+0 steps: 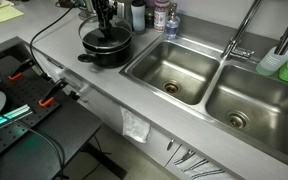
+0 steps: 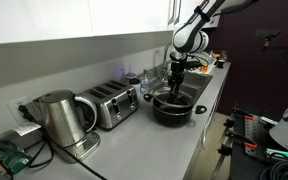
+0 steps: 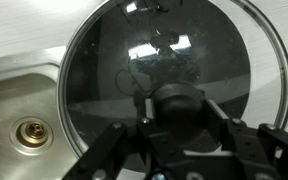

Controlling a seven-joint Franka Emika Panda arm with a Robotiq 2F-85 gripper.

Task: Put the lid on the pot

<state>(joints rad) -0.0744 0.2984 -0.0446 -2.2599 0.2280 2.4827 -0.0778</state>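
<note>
I will lower my gripper with the lid onto the black pot's rim (image 1: 109,50) next, which is below my gripper, and let go of the lid's knob, because the lid spans the pot's opening.
The black pot (image 1: 108,55) stands on the grey counter left of the sink; it also shows in an exterior view (image 2: 171,112). The glass lid (image 3: 124,70) with its metal rim lies level over the pot's mouth (image 1: 106,40). I cannot tell if it rests on the rim. My gripper (image 3: 179,103) comes straight down from above, and its fingers are shut on the lid's dark centre knob. It shows in both exterior views (image 1: 104,30) (image 2: 176,82). Through the glass the pot's inside looks dark.
Two steel sink basins (image 1: 174,70) (image 1: 254,95) with a faucet (image 1: 239,40) lie beside the pot; a drain (image 3: 29,130) shows in the wrist view. Bottles (image 1: 159,18) stand behind. A toaster (image 2: 109,103) and a kettle (image 2: 59,120) stand further along the counter.
</note>
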